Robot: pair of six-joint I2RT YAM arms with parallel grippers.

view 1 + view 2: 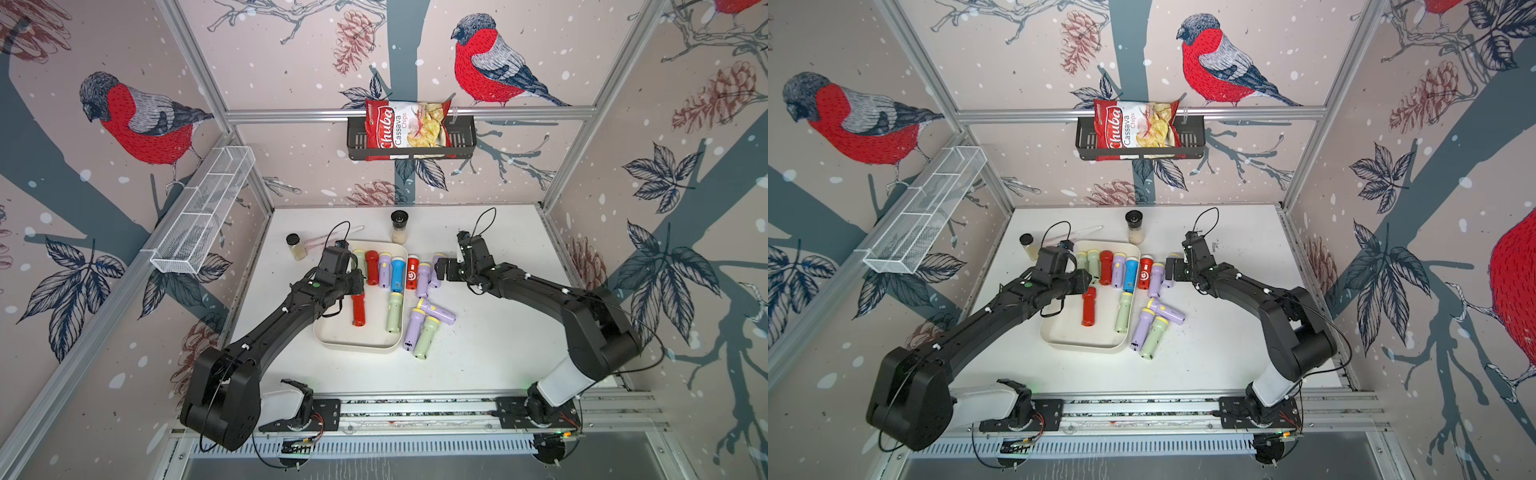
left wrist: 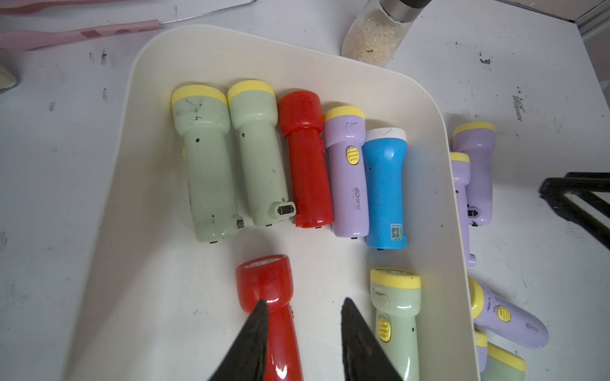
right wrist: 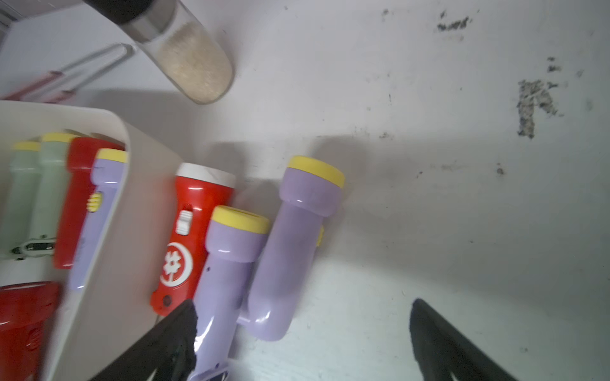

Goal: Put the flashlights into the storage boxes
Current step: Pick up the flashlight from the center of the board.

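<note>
My right gripper will go down onto the slim near end of the outer lilac [image 1: 434, 282] [image 3: 273, 301] flashlight and close, because the bare table beside it leaves room for a finger.
The cream storage box [image 1: 353, 347] [image 2: 165, 264] holds a row of several flashlights, from green [image 2: 204, 165] to blue [image 2: 384, 188]. A red flashlight [image 2: 264, 280] [image 1: 358, 311] and a green one [image 2: 394, 310] lie nearer in it. My left gripper [image 2: 303, 301] [image 1: 355, 284] hovers open over the red one, one finger overlapping it, the other apart. My right gripper [image 3: 303, 302] [image 1: 442, 270] stands wide open over two lilac flashlights [image 3: 227, 264] [image 3: 297, 237] beside a red white-headed one [image 3: 188, 231], outside the box. Three more [image 1: 424, 324] lie loose by the box's right wall.
Two black-capped jars [image 1: 399, 226] [image 1: 296, 246] and pink utensils [image 1: 328, 237] lie behind the box. A white wire basket [image 1: 203, 216] hangs on the left wall. A black basket [image 1: 461, 137] with a chips bag hangs on the back wall.
</note>
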